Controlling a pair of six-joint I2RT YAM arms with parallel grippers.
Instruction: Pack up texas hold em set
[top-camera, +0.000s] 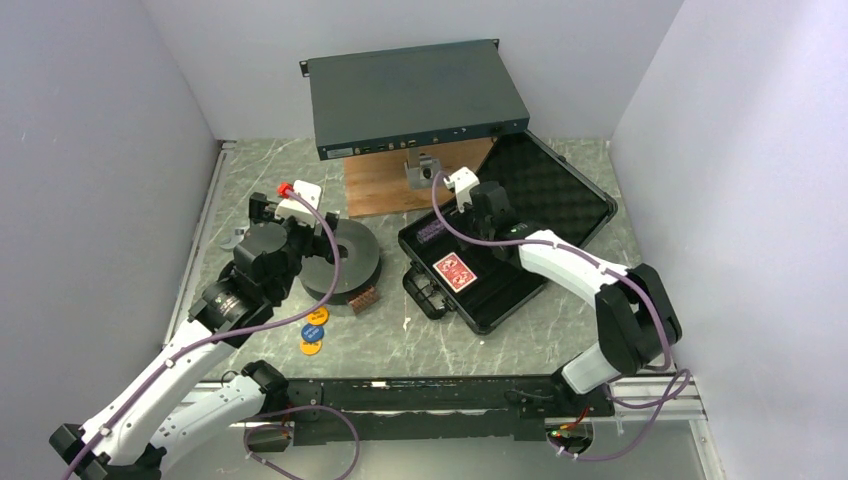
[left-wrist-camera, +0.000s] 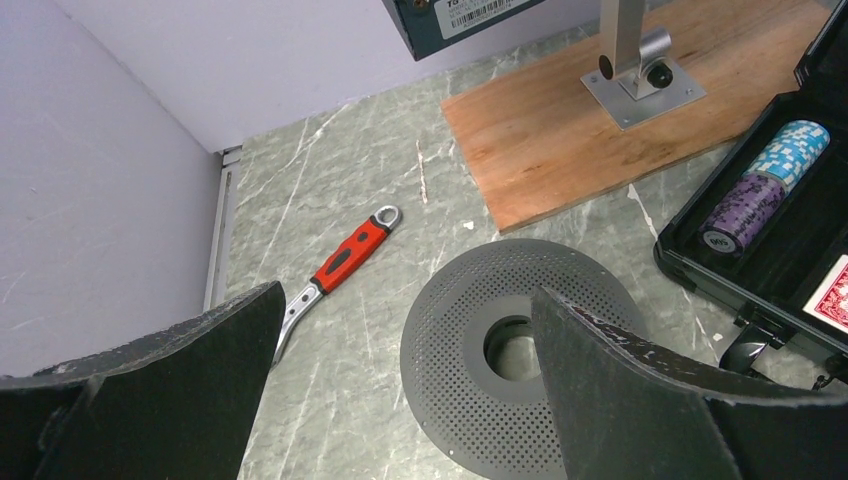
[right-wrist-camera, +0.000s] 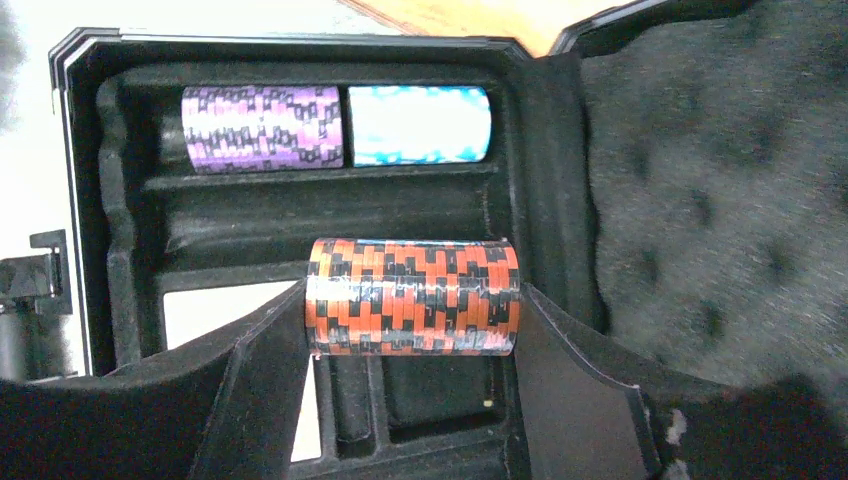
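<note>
The empty groove beside the teal stack is below my right gripper, so I should lower the gripper into it and release the striped chip stack (right-wrist-camera: 412, 296) there.
The black case (top-camera: 500, 300) lies open right of centre, its egg-crate foam lid (top-camera: 560, 195) folded back. My right gripper (top-camera: 489, 214) hangs over the tray, shut on an orange-and-black striped chip stack (right-wrist-camera: 412, 296) held by its two ends above a groove. A purple stack (right-wrist-camera: 262, 128) and a teal stack (right-wrist-camera: 420, 125) lie end to end in the far groove. The red-backed deck (top-camera: 455, 270) lies in the tray. My left gripper (left-wrist-camera: 400, 400) is open and empty above the spool's left edge. A brown stack (top-camera: 365, 297) and the orange (top-camera: 318, 316), blue (top-camera: 314, 331) and yellow (top-camera: 310, 347) discs lie on the table.
The dark grey perforated spool (left-wrist-camera: 500, 350) sits under my left gripper. A red-handled wrench (left-wrist-camera: 345, 260) lies to its far left. A wooden board (left-wrist-camera: 600, 140) with a metal bracket (left-wrist-camera: 640, 80) and the teal-grey metal box (top-camera: 415, 95) stand at the back. Walls close three sides.
</note>
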